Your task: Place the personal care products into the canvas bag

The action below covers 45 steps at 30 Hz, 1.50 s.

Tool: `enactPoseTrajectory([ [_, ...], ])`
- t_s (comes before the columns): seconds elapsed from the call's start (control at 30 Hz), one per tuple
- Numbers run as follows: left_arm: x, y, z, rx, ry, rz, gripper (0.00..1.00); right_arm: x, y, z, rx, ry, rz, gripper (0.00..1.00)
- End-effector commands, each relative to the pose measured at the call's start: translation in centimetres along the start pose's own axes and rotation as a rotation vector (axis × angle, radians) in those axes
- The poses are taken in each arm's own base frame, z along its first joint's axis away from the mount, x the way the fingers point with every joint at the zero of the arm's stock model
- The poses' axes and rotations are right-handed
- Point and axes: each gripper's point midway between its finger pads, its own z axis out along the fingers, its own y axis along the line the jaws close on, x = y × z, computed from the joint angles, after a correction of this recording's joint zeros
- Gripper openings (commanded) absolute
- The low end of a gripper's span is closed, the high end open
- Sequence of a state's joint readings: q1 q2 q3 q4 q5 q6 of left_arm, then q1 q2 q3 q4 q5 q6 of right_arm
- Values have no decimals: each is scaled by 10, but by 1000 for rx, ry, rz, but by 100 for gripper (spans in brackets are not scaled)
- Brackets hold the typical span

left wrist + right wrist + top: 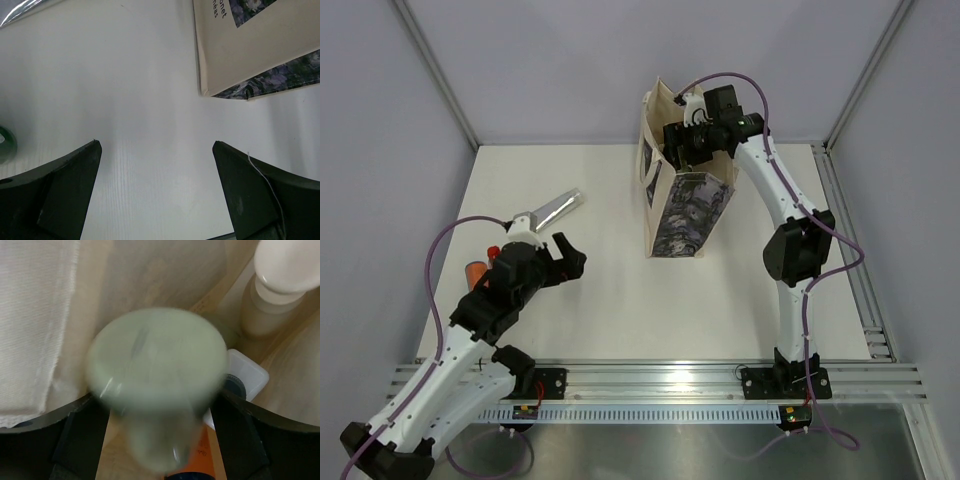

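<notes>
The open fingers of my left gripper hold only bare table. My left gripper goes left in the top view next, turning and lowering them around the green bottle [6, 145].
The canvas bag [685, 200] stands at the back middle of the table, its printed panel facing front. My right gripper [682, 140] is inside the bag's mouth. In the right wrist view its jaws [157, 400] stand apart, and a blurred pale-green cylinder [157, 370] sits loose between them without touching them. Below it in the bag lie a beige pump bottle [280, 285], a clear black-capped bottle [240, 380] and an orange bottle [200, 455]. My left gripper [565, 255] is open and empty over bare table [155, 145]. A silver tube [552, 210], an orange bottle [475, 270] and a green bottle [6, 145] lie near it.
The bag's lower corner [250, 45] shows ahead and to the right of my left gripper. The bag's cream wall [35, 315] is close on the left of my right gripper. A metal rail [660, 375] runs along the near edge, and grey walls enclose the table.
</notes>
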<state>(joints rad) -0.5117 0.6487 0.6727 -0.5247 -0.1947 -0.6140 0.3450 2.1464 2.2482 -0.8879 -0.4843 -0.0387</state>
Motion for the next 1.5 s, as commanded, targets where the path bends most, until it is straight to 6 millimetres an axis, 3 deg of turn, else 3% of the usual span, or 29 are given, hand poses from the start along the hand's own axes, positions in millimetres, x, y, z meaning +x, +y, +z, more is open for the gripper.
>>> enactPoseTrajectory([
  [0.0,-8,3,-4,-21,-37,-24,99,-42,31,-29,-66,-131,-102,87],
  [0.13,-6,5,-4,-28,-30,-28,99,-53,38,-43,-63,-164,-134,94],
  [0.37,-2,9,-5,-50,-13,-28,99,-78,51,-76,-48,-249,-232,97],
  [0.6,5,54,-19,-319,13,-94,99,-89,91,-133,-119,-342,-479,99],
  [0.77,13,88,-31,-517,6,-140,99,-75,113,-162,-167,-381,-592,100],
  [0.93,17,115,-33,-697,-48,-209,99,-46,119,-162,-244,-348,-604,99],
  [1.0,9,139,-32,-867,-140,-177,98,-35,117,-160,-277,-335,-602,100],
  [1.07,1,146,-33,-914,-191,-147,98,-29,118,-159,-301,-330,-598,99],
  [1.2,-17,162,-8,-1003,-227,-89,99,-15,121,-163,-342,-320,-606,99],
  [1.3,-32,167,13,-973,-241,-124,98,-4,121,-166,-343,-308,-617,100],
  [1.37,-30,170,26,-951,-206,-144,97,3,120,-170,-342,-304,-612,100],
  [1.4,-36,176,30,-953,-214,-167,95,5,119,-170,-343,-302,-608,99],
  [1.47,-40,174,40,-923,-210,-183,80,9,116,-172,-339,-301,-590,99],
])
